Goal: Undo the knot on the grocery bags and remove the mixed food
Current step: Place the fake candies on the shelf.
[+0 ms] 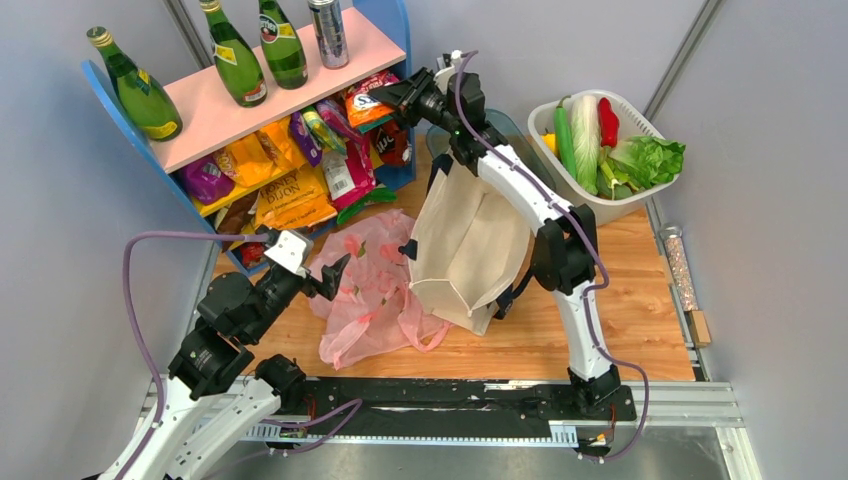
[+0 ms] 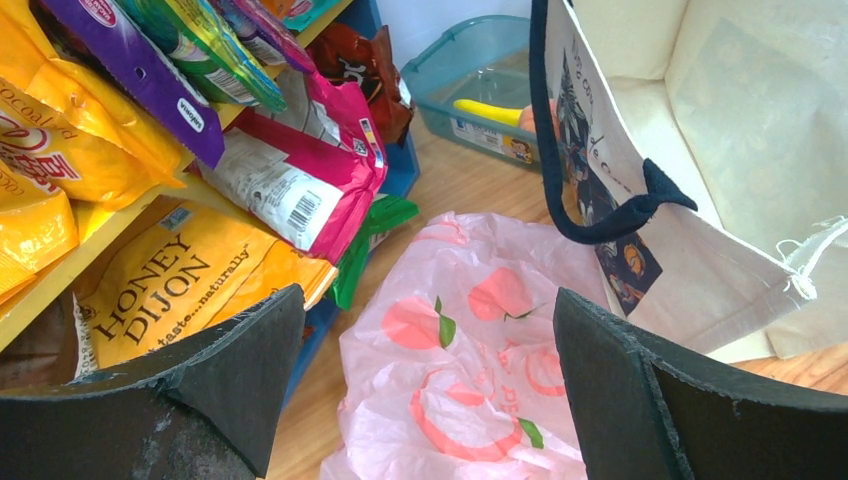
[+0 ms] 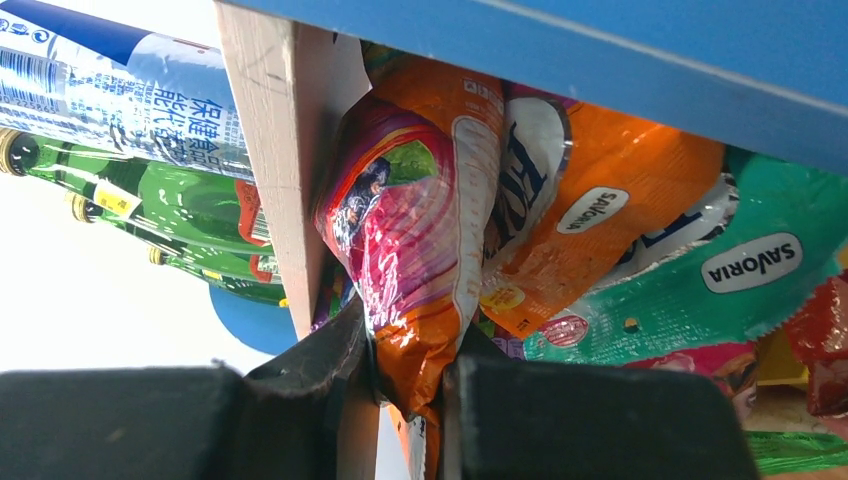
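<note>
Next, my right gripper pushes further into the gap under the pink top [image 3: 372,95] and releases the candy packet, as the packet still sticks out of the shelf.
The thin pink plastic bag [image 1: 375,290] [image 2: 470,370] lies flat and crumpled on the wooden table, its handles loose at the near end; no knot shows. The cream tote [image 1: 470,245] [image 2: 720,150] stands right of it, draped against the right arm. My left gripper [image 1: 335,275] [image 2: 430,340] hovers open over the pink bag's left part, nothing between its fingers. My right gripper [image 1: 390,97] [image 3: 410,370] reaches to the shelf's upper right and is shut on an orange and magenta candy packet [image 1: 370,100] [image 3: 420,230], beside the shelf's upright board.
A blue shelf [image 1: 395,30] with a pink top carries green bottles [image 1: 235,55], a can and many snack packets [image 1: 290,195]. A white basket [image 1: 585,205] at back right holds cucumber, cabbage, red pepper and lettuce. A teal bin [image 2: 480,70] with a banana [image 2: 490,112] sits behind the tote.
</note>
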